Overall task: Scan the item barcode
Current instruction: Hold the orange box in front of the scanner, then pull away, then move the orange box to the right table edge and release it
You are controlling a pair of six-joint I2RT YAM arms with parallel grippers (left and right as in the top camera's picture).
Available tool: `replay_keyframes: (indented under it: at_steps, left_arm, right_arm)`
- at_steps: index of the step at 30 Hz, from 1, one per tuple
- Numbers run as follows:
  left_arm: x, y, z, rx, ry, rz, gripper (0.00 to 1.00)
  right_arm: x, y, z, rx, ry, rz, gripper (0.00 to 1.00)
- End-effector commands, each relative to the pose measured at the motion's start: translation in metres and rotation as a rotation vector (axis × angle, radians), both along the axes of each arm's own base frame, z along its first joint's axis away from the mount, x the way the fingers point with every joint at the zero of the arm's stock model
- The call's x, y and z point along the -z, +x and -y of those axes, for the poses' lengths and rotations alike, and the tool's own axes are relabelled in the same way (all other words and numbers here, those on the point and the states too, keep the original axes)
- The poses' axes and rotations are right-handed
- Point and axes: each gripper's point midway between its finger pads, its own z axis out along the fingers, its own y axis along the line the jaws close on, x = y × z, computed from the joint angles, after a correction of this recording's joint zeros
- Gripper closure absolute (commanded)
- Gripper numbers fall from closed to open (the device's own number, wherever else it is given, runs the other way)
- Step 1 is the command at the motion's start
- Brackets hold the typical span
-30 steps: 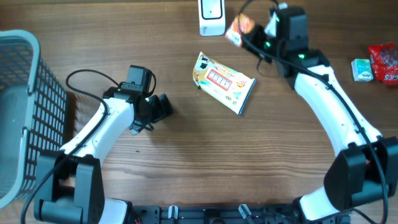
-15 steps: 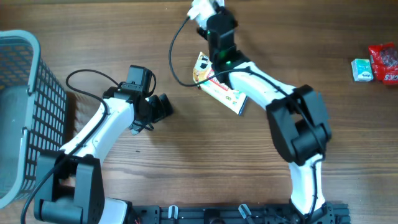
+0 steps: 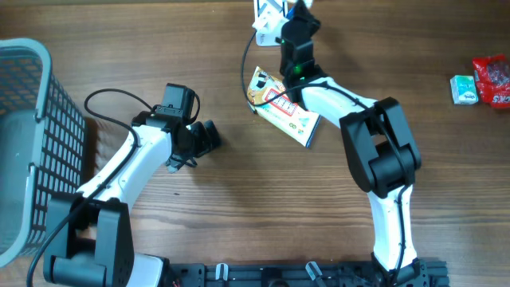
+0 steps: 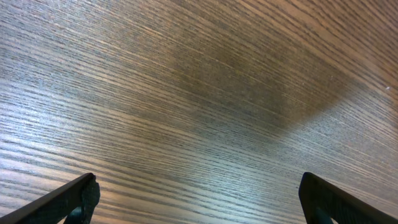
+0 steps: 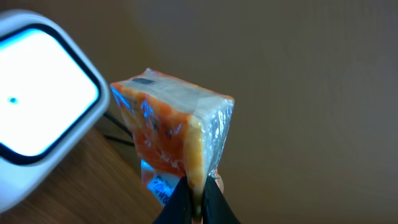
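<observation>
My right gripper is holding the orange and white packet and next needs to swing away from the scanner (image 3: 263,22) and release the packet beside the green packet, as that is to its right in the overhead view.
An orange snack packet (image 5: 171,140) in clear wrap hangs pinched by its edge in my right gripper (image 5: 198,198), which is shut on it. In the right wrist view the white scanner (image 5: 34,115) sits just left of the packet, its lit face showing. Seen from overhead, the right gripper (image 3: 280,11) is at the table's far edge by the scanner (image 3: 263,22), and the arm hides most of the packet. My left gripper (image 3: 209,137) rests low over bare wood left of centre, open, with nothing between its fingers (image 4: 79,196).
A yellow snack packet (image 3: 285,110) lies flat under the right arm. A grey mesh basket (image 3: 32,143) stands at the left edge. A green packet (image 3: 463,88) and a red packet (image 3: 494,80) lie at the far right.
The right arm has swung from the right side across to the top centre, carrying the orange packet up to the scanner. The left arm has not moved.
</observation>
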Motion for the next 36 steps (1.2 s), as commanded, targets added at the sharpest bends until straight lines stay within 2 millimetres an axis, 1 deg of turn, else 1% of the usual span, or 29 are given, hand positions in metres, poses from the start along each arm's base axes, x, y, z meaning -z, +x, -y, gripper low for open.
replay_keyframes:
  at_steps: [1,2,3,4,5,6,7,9,10,11,13,14,17,18,19,20,22,23,24,26,27,28,29,30,32,33,34,35,36]
  left_arm:
    - [-0.004,0.004,-0.002,-0.002,0.007,0.016,0.0]
    - [-0.004,0.004,-0.002,-0.002,0.007,0.016,0.0]
    - [-0.004,0.004,-0.002,-0.002,0.007,0.016,0.0]
    - [-0.004,0.004,-0.002,-0.002,0.007,0.016,0.0]
    - [-0.004,0.004,-0.002,-0.002,0.007,0.016,0.0]
    - [-0.004,0.004,-0.002,-0.002,0.007,0.016,0.0]
    - [-0.004,0.004,-0.002,-0.002,0.007,0.016,0.0]
    - [-0.004,0.004,-0.002,-0.002,0.007,0.016,0.0]
    - [-0.004,0.004,-0.002,-0.002,0.007,0.016,0.0]
    - [-0.004,0.004,-0.002,-0.002,0.007,0.016,0.0]
    - [-0.004,0.004,-0.002,-0.002,0.007,0.016,0.0]
    - [-0.004,0.004,-0.002,-0.002,0.007,0.016,0.0]
    - [-0.004,0.004,-0.002,-0.002,0.007,0.016,0.0]
    - [-0.004,0.004,-0.002,-0.002,0.007,0.016,0.0]
    - [-0.004,0.004,-0.002,-0.002,0.007,0.016,0.0]
    - [-0.004,0.004,-0.002,-0.002,0.007,0.017,0.0]
    - [-0.004,0.004,-0.002,-0.002,0.007,0.016,0.0]
    - [-0.004,0.004,-0.002,-0.002,0.007,0.016,0.0]
    - [-0.004,0.004,-0.002,-0.002,0.007,0.017,0.0]
    - [-0.004,0.004,-0.002,-0.002,0.007,0.016,0.0]
    - [-0.004,0.004,-0.002,-0.002,0.007,0.016,0.0]
    - [-0.004,0.004,-0.002,-0.002,0.007,0.016,0.0]
    - [-0.004,0.004,-0.002,-0.002,0.007,0.016,0.0]
    - [-0.004,0.004,-0.002,-0.002,0.007,0.016,0.0]
    - [-0.004,0.004,-0.002,-0.002,0.007,0.017,0.0]
    - [-0.004,0.004,-0.002,-0.002,0.007,0.016,0.0]
    - [-0.004,0.004,-0.002,-0.002,0.007,0.016,0.0]
    - [-0.004,0.004,-0.002,-0.002,0.007,0.017,0.0]
    - [-0.004,0.004,-0.002,-0.002,0.007,0.017,0.0]
  right_arm:
    - [0.001,-0.001,0.102,0.358,0.068,0.045,0.96]
    - [0.001,-0.005,0.129,0.451,0.112,0.071,0.96]
    - [0.003,-0.015,0.171,0.599,0.172,0.11,0.96]
    - [0.01,-0.035,0.226,0.797,0.221,0.148,0.96]
    - [0.019,-0.052,0.265,0.932,0.222,0.146,0.96]
    - [0.029,-0.064,0.291,1.007,0.202,0.111,0.96]
    - [0.039,-0.072,0.308,1.047,0.183,0.067,0.96]
    - [0.063,-0.103,0.358,1.174,0.173,-0.022,0.96]
    - [0.071,-0.115,0.373,1.218,0.19,-0.036,0.96]
    - [0.078,-0.123,0.385,1.245,0.208,-0.053,0.96]
    - [0.095,-0.133,0.393,1.25,0.242,-0.128,0.96]
    - [0.102,-0.135,0.394,1.248,0.265,-0.152,0.9]
    - [0.106,-0.14,0.394,1.265,0.297,-0.147,0.77]
    - [0.108,-0.142,0.394,1.268,0.293,-0.156,0.69]
    - [0.108,-0.144,0.394,1.272,0.287,-0.17,0.57]
    - [0.108,-0.147,0.394,1.28,0.291,-0.173,0.48]
    - [0.104,-0.155,0.394,1.309,0.342,-0.146,0.44]
    - [0.105,-0.157,0.391,1.3,0.398,-0.164,0.39]
    - [0.105,-0.157,0.387,1.282,0.457,-0.185,0.26]
    - [0.094,-0.153,0.376,1.232,0.631,-0.198,0.09]
    - [0.085,-0.149,0.368,1.191,0.727,-0.196,0.03]
    - [0.073,-0.141,0.356,1.126,0.823,-0.202,0.0]
    - [0.06,-0.133,0.344,1.051,0.905,-0.217,0.0]
    - [0.039,-0.126,0.324,0.939,1.008,-0.249,0.0]
    - [-0.001,-0.122,0.285,0.734,1.171,-0.313,0.0]
    - [-0.027,-0.121,0.253,0.567,1.279,-0.371,0.0]
    - [-0.068,-0.129,0.195,0.266,1.441,-0.503,0.0]
    - [-0.088,-0.139,0.163,0.098,1.515,-0.595,0.0]
    - [-0.107,-0.155,0.124,-0.097,1.585,-0.723,0.0]
